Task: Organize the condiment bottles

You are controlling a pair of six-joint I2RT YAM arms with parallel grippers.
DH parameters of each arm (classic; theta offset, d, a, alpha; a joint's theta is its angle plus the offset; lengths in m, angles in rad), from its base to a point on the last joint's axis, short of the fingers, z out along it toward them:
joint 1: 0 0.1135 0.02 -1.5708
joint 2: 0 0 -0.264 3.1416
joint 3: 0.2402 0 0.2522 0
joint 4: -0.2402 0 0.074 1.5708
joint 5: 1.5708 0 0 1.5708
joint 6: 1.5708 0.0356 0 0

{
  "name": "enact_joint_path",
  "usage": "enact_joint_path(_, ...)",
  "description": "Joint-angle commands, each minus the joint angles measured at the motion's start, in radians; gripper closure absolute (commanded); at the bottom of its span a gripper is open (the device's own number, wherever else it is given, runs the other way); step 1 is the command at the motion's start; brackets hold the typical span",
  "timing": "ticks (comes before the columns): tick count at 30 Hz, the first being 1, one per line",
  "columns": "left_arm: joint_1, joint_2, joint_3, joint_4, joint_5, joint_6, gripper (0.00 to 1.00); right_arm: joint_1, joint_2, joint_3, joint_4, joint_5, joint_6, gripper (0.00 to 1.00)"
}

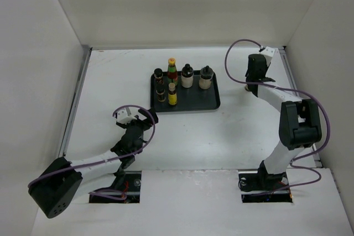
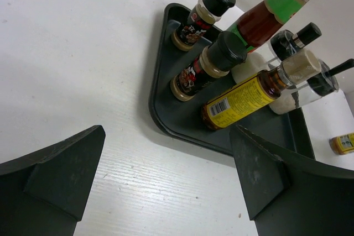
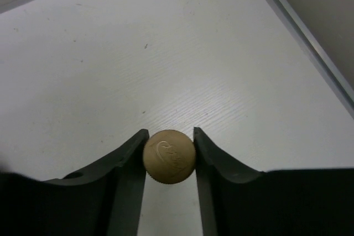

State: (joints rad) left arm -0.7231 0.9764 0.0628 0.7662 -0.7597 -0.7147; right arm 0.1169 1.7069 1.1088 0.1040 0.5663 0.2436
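Note:
My right gripper has the second slim brown bottle and next needs to lift it over the tray's rim and lower it beside the slim brown bottle, where the bottom of the tray is free.
Six condiment bottles stand on the black tray (image 1: 213,103): two short dark jars (image 1: 159,74) (image 1: 160,92), the green-red bottle (image 1: 172,69), a slim brown yellow-labelled bottle (image 1: 172,95) and two whitish bottles (image 1: 187,77) (image 1: 206,78). My right gripper (image 1: 253,83) is right of the tray, its jaws closed on the beige cap of the second slim brown bottle (image 3: 168,157), which stands on the table. That bottle's base also shows in the left wrist view (image 2: 343,143). My left gripper (image 2: 168,134) is open and empty, low over the table in front of the tray's near left corner (image 2: 166,120).
White walls close in the table on the left, back and right. A metal rail (image 3: 310,37) runs along the right edge close to my right gripper. The table's near edge has two cutouts for the arm bases (image 1: 121,183).

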Motion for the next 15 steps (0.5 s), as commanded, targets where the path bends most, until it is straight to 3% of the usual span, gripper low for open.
enact_joint_path(1, -0.003, -0.005, 0.012, 0.039, 0.007, -0.009, 0.0, -0.004, -0.015, 0.031, 0.069, 0.018, -0.015, 0.6)
enact_joint_path(6, -0.008, 0.002, 0.015, 0.039, 0.01, -0.008, 0.0, 0.066, -0.162, -0.072, 0.129, 0.064, -0.027, 0.66)
enact_joint_path(11, -0.006, 0.004, 0.017, 0.039, 0.011, -0.006, 0.0, 0.239, -0.337, -0.174, 0.123, 0.044, 0.003, 0.67)
enact_joint_path(15, -0.008, 0.007, 0.022, 0.039, 0.013, -0.006, 0.0, 0.382, -0.352, -0.175, 0.122, 0.035, 0.034, 0.66)
